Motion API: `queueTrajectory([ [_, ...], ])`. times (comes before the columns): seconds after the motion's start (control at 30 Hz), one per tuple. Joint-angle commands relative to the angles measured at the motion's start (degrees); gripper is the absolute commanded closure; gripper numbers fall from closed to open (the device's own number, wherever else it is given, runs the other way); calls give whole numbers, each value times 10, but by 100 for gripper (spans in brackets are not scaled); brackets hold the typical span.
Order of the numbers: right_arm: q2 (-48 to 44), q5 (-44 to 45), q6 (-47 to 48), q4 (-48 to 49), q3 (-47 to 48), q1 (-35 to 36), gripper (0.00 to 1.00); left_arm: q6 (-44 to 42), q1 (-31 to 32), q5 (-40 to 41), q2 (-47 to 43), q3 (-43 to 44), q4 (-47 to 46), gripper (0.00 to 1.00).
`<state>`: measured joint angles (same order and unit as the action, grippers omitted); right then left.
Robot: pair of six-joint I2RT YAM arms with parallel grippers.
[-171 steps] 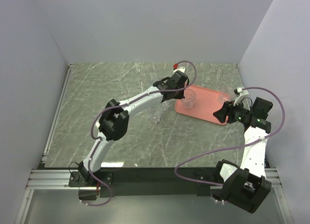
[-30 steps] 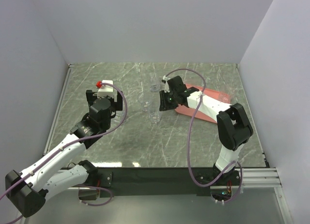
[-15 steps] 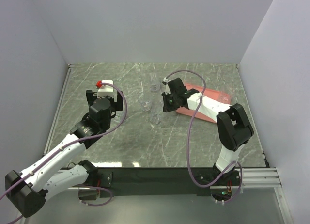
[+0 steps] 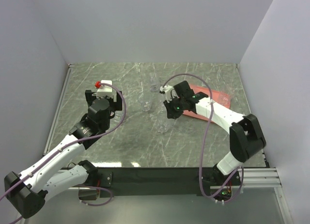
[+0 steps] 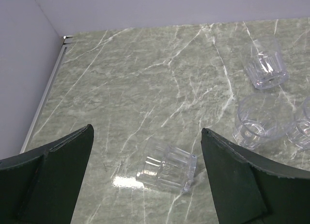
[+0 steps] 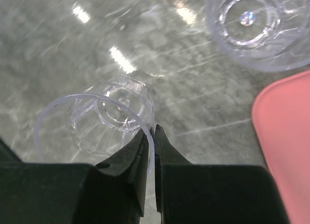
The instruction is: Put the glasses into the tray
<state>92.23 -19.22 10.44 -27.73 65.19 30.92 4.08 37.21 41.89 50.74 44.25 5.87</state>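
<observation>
The glass in my right gripper goes outward next, to the right in the top view, and down for release on the tray's far side (image 4: 204,90), where pink shows bare.
My right gripper (image 6: 151,132) is shut on the rim of one clear glass (image 6: 97,127), one finger inside it and one outside. From above, that glass (image 4: 163,125) hangs just below the right gripper (image 4: 171,112), left of the salmon-pink tray (image 4: 209,102). Two more glasses stand upright on the table (image 4: 145,104) (image 4: 154,83). My left gripper (image 5: 147,136) is open wide over the left part of the table. A glass (image 5: 167,167) lies on its side between its fingers, untouched. Another glass (image 4: 225,95) seems to stand on the tray's far end.
The marble table top (image 4: 126,141) ends at a metal rail (image 4: 53,127) on the left and at grey walls behind and on both sides. The tray's pink edge (image 6: 286,136) lies right of the right gripper. An upright glass (image 6: 252,25) stands beyond it.
The right gripper has closed on the glass's rim and carried it toward the near side and a little to the right. The left arm has risen, moved left and opened its gripper.
</observation>
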Motion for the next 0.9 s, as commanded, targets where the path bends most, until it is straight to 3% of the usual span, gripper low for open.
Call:
queueTrajectory([
  [0.0,-63,-67,79,-22,-18,-22,100,-4,-2,-4,-11,1,-7,2],
  [0.5,-139,-147,120,-76,-22,-277,100,1,-2,-12,-15,0,-6,2],
  [0.87,-60,-64,48,-24,32,-362,100,1,-2,-10,-13,0,-5,2],
])
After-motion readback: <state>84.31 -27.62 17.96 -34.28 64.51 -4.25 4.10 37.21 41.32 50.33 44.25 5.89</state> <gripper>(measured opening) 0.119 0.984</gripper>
